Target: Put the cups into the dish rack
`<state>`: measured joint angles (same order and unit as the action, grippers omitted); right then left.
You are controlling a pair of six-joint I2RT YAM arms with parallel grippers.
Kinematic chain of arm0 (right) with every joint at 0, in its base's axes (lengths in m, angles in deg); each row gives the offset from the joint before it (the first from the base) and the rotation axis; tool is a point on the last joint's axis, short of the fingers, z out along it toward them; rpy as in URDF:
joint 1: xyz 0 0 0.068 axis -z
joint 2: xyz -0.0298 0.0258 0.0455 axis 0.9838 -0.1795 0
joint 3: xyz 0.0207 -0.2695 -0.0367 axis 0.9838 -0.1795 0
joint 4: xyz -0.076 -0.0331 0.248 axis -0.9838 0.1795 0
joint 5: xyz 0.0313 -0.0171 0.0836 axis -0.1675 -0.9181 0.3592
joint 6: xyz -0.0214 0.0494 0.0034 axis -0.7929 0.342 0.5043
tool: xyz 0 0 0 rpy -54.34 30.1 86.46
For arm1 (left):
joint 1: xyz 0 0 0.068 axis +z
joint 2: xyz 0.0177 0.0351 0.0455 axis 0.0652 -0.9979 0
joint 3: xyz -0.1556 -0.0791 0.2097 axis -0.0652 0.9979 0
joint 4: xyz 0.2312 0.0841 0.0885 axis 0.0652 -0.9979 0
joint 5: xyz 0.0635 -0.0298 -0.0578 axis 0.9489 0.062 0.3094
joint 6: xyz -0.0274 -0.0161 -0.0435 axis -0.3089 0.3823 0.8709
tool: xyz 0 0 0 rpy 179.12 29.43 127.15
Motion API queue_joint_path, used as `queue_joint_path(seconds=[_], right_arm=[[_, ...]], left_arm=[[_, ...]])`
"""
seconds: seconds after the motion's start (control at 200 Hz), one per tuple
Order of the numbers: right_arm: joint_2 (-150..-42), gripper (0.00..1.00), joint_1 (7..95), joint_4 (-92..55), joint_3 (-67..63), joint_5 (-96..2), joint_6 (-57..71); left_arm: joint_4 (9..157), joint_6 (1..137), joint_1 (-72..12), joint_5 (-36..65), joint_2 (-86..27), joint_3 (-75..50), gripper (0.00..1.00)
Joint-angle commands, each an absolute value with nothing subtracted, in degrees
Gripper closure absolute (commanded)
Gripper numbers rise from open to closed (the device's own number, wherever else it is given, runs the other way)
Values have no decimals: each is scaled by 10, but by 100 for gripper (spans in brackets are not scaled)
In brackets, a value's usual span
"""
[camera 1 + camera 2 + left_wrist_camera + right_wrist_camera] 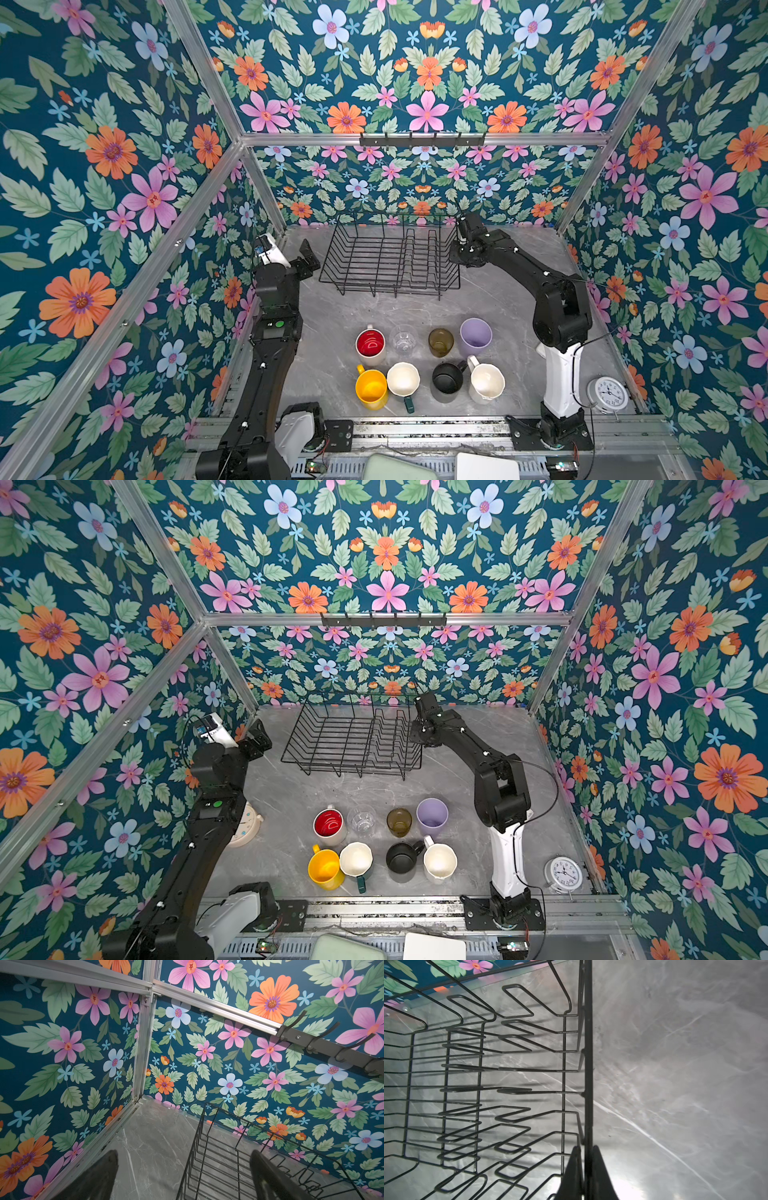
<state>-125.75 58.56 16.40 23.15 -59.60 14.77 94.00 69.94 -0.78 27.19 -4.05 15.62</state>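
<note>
I will next drag the rim wire in my right gripper slightly back and toward the bare tabletop beside the gripper, away from the rack (pixel 390 286), then release it.
The black wire dish rack (pixel 390 286) stands empty at the back of the grey table. My right gripper (pixel 460 237) is shut on its right rim wire (pixel 588 1064), one finger on each side in the right wrist view (pixel 588 1150). My left gripper (pixel 309 255) hangs open beside the rack's left wall (pixel 207 1147), holding nothing (pixel 184 1154). The cups stand upright in two rows near the front: red-inside mug (pixel 370 345), clear glass (pixel 404 338), amber glass (pixel 440 341), lilac tumbler (pixel 476 337), yellow mug (pixel 371 388), white mug with a dark-green handle (pixel 403 380), black mug (pixel 448 377), white mug (pixel 486 383).
A white alarm clock (pixel 609 392) sits at the front right beside the right arm's base. A cream clock (pixel 247 825) shows partly behind the left arm. A black hook rail (pixel 422 140) hangs on the back wall. Floral walls close in three sides.
</note>
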Motion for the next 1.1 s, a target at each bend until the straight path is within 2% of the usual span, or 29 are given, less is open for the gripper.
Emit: queue_joint_path(seconds=[0.0,0.38,1.095], right_arm=[[-1240,100,600,166,217,-591,78],[-1212,100,637,176,171,-554,21],[-1184,100,677,157,105,-548,19]], left_arm=[[956,695,-7,269,-38,156,0],[957,696,-7,267,-39,156,0],[958,698,-6,267,-34,158,0]])
